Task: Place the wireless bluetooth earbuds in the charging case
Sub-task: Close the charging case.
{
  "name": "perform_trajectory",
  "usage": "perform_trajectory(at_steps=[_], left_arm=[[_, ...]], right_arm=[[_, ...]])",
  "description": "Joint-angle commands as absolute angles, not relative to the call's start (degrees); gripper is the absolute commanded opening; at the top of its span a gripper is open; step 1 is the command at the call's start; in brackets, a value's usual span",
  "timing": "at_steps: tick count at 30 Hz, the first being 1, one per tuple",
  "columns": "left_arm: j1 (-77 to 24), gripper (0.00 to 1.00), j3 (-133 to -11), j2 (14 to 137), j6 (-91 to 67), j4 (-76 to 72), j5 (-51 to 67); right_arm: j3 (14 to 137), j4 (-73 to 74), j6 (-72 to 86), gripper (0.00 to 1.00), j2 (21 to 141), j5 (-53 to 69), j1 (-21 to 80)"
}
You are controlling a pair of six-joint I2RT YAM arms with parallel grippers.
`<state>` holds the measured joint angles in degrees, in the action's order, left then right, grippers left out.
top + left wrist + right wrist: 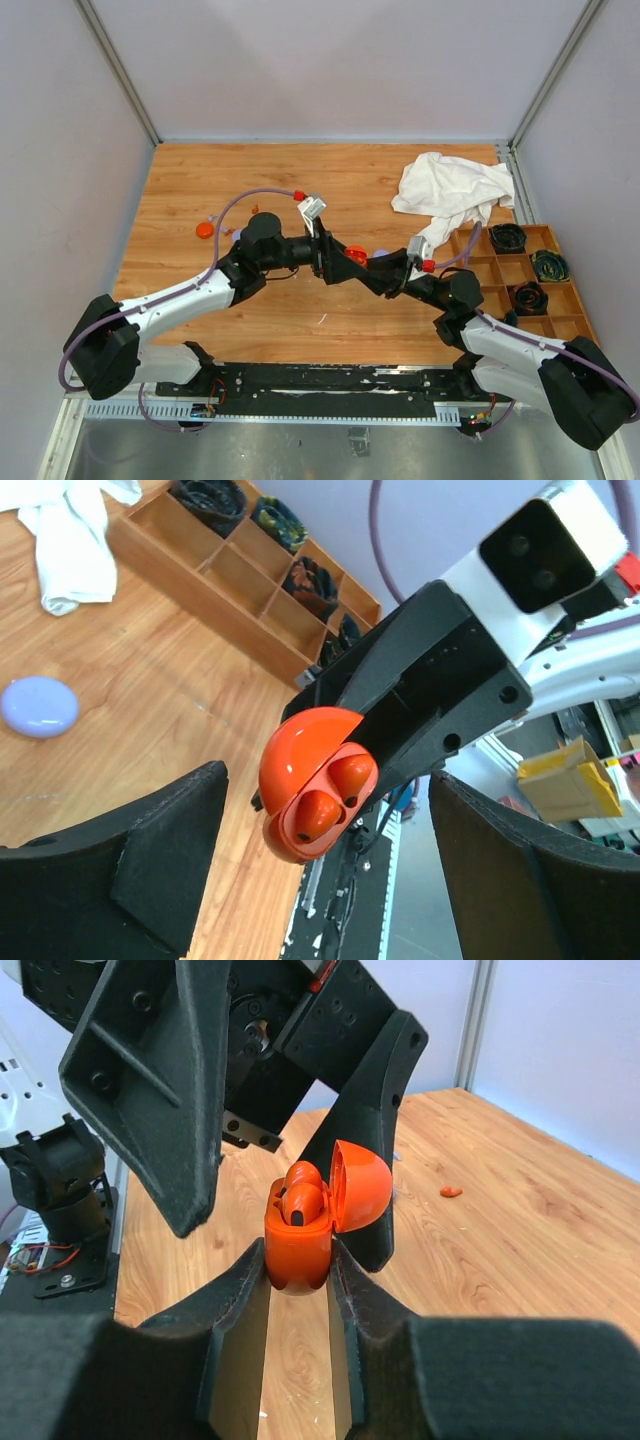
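The right gripper lowers next, tilts its fingers downward and releases the case (pixel 354 254) on the tabletop beside the lavender disc, since that spot lies below the gripper.
My right gripper (pixel 298 1260) is shut on the base of an orange-red charging case (pixel 298 1240) and holds it upright above the table. The case's lid (pixel 362 1182) is hinged open. Two orange-red earbuds (pixel 302 1192) sit in its wells; they also show in the left wrist view (pixel 322 810). My left gripper (pixel 325 790) is open and empty, with its fingers (pixel 150 1090) spread on either side of the case, just beyond it. In the top view the two grippers meet mid-table at the case (pixel 354 254). A tiny orange-red piece (pixel 451 1191) lies on the table.
A lavender disc (pixel 38 705) lies on the wooden table. An orange-red disc (pixel 204 230) lies at the left. A white cloth (pixel 450 190) is at the back right. A wooden compartment tray (pixel 478 262) with dark coiled items stands along the right edge.
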<state>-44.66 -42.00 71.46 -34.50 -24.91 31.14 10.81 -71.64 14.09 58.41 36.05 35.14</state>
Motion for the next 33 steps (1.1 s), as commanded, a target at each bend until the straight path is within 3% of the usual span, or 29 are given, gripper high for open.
perform_trajectory(at_steps=[1,26,33], left_arm=[[-43.5,0.85,-41.9,70.8,-36.2,-31.3,36.4],[-38.7,0.80,-35.5,66.7,-43.4,-45.3,46.1],[-37.2,0.83,-34.8,63.0,-39.9,-36.3,40.8]], right_arm=[[13.0,-71.6,15.5,0.09,58.5,39.6,35.9],[14.7,-64.4,19.1,0.10,60.7,45.7,34.8],[16.5,-53.3,19.2,0.10,58.3,43.7,34.4]])
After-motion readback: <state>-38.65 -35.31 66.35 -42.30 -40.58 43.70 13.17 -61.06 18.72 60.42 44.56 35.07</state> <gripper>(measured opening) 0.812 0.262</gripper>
